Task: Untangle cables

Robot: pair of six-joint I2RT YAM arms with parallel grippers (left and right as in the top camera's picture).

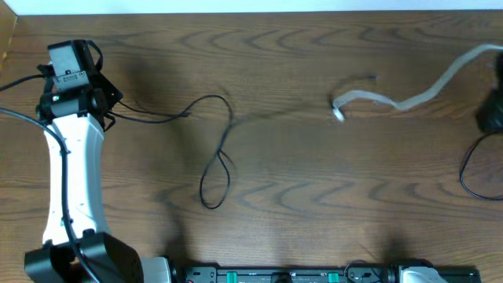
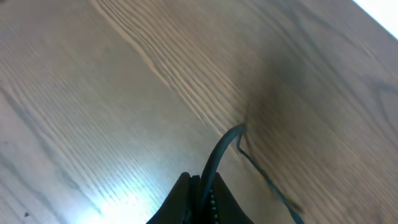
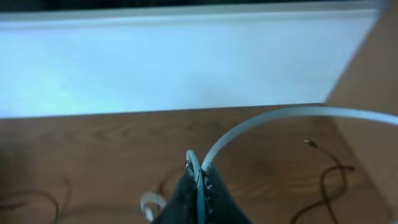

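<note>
My right gripper swings left in the overhead view next, tilting down toward the white cable's plug end, which still swings in the air clear of the black loop.
The black cable runs right from my left gripper across the table and hangs in a narrow loop near the middle. In the left wrist view my left gripper is shut on the black cable, which rises from the fingers and bends back down to the right. The white cable hangs at the right, its plug end swinging above the wood. It climbs towards the right edge. My right gripper is shut on the white cable, which arcs off to the right.
The left arm stands along the table's left side. A dark part of the right arm shows at the right edge, with a thin black wire loop below it. A white wall borders the table.
</note>
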